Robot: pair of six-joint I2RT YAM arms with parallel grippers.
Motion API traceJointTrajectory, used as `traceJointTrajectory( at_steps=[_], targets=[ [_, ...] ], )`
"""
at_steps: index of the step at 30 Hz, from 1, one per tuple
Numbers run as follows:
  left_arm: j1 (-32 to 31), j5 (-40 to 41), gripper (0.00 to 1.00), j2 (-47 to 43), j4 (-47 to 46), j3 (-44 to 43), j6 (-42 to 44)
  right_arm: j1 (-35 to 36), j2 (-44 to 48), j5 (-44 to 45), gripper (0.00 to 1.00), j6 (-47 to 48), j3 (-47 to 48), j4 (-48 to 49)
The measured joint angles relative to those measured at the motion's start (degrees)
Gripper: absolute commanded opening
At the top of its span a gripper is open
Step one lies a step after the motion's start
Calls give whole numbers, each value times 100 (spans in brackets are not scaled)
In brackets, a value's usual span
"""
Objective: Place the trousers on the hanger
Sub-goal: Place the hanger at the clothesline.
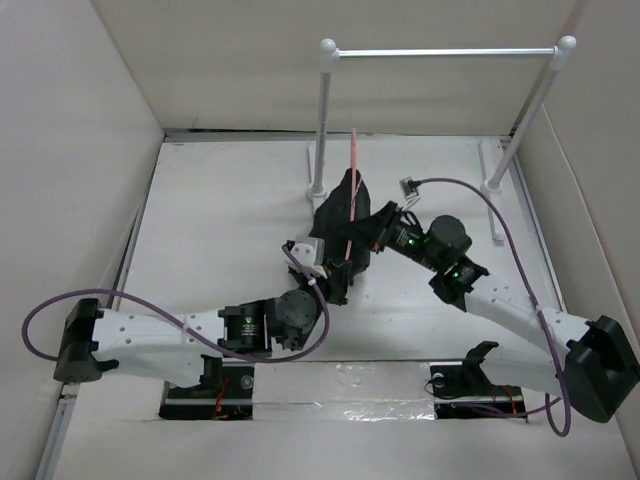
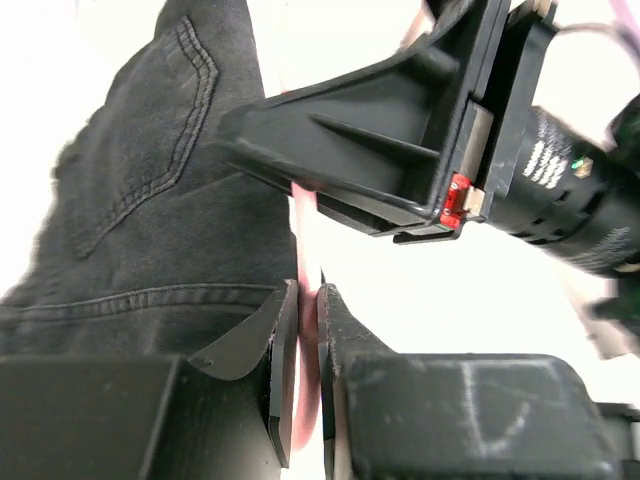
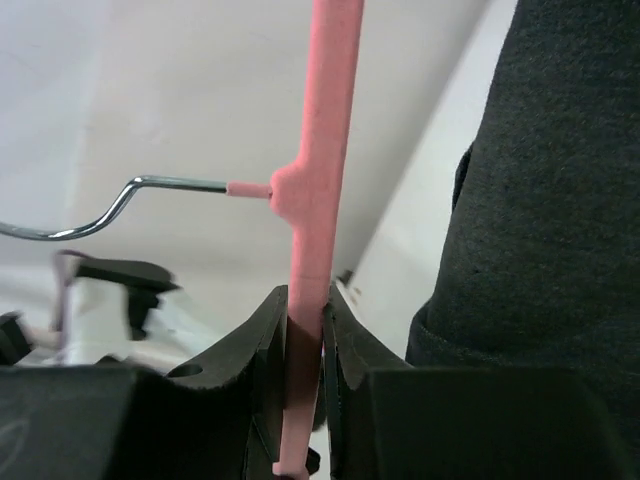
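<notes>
The hanger's metal hook is bare, so my right gripper should next go up, outward and to the right in the top view to the white bar [image 1: 490, 52] and release.
The black trousers [image 1: 342, 212] hang bunched over the pink hanger [image 1: 353, 165], which stands nearly edge-on above the table's middle. My left gripper [image 1: 334, 272] is shut on the hanger's lower part; in the left wrist view its jaws [image 2: 308, 292] pinch the pink bar [image 2: 305, 215] with the trousers [image 2: 150, 200] to the left. My right gripper [image 1: 376, 228] is shut on the hanger from the right. In the right wrist view its jaws [image 3: 305, 295] clamp the pink bar [image 3: 328, 120] just below the metal hook [image 3: 80, 225]. The trousers [image 3: 560, 200] fill the right side.
A white rail [image 1: 440, 52] on two posts stands at the back of the table, its left post [image 1: 322, 120] just behind the hanger. White walls enclose the table on three sides. Purple cables [image 1: 500, 215] loop off both arms.
</notes>
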State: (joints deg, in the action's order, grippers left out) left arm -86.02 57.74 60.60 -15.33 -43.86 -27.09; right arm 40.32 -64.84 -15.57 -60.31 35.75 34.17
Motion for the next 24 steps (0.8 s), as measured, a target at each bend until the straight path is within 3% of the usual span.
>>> traceJointTrajectory(
  at_steps=[6, 14, 24],
  targets=[
    [223, -603, 15, -404, -251, -411, 501, -903, 138, -1333, 0, -275, 850, -483],
    [214, -341, 21, -1027, -260, -791, 581, -2946, -927, -1665, 0, -138, 1727, -1137],
    [251, -330, 22, -1069, 39, -656, 317, -3620, -1266, -1912, 0, 13, 2577, -1917]
  ],
)
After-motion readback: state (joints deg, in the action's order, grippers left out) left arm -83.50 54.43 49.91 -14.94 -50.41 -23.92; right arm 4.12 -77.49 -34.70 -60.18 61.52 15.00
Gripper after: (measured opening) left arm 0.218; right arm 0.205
